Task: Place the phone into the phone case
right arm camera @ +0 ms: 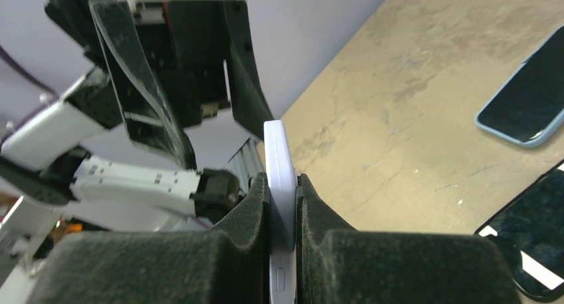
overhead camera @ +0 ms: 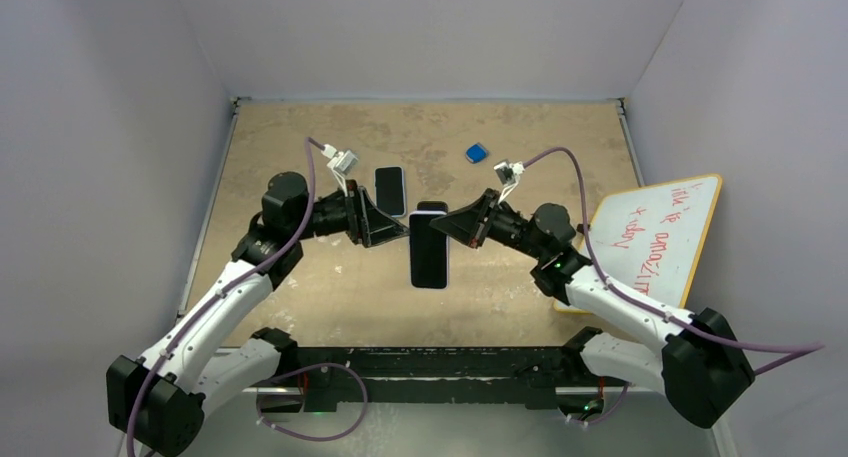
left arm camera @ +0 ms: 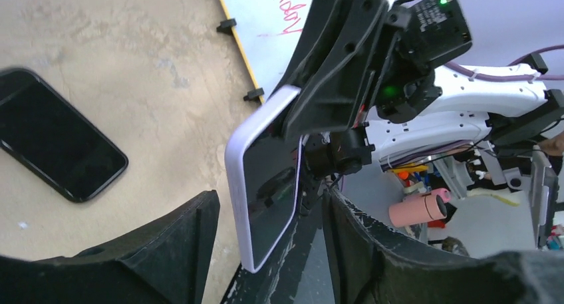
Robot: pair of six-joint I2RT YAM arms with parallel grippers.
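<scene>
Next, my right gripper moves down and to its right in the top view and releases the cased phone (left arm camera: 263,184), since clear tabletop lies there.
A lavender phone case (overhead camera: 428,252) with a dark glossy phone face set in it hangs above the table's middle. My right gripper (overhead camera: 457,225) is shut on it, both pads pressed on the case's flat sides (right arm camera: 282,159); in the right wrist view the gripper (right arm camera: 282,184) sees it edge-on. My left gripper (overhead camera: 393,227) faces it from the other side. In the left wrist view the cased phone (left arm camera: 263,184) stands between my left gripper's (left arm camera: 271,199) open jaws, with a gap on each side.
A dark phone with a light blue rim (overhead camera: 389,190) (right arm camera: 529,98) lies flat behind the grippers. Another black phone (overhead camera: 432,208) (right arm camera: 529,251) lies partly under the held one. A whiteboard (overhead camera: 655,237) leans at the right; a small blue object (overhead camera: 476,153) sits at the back.
</scene>
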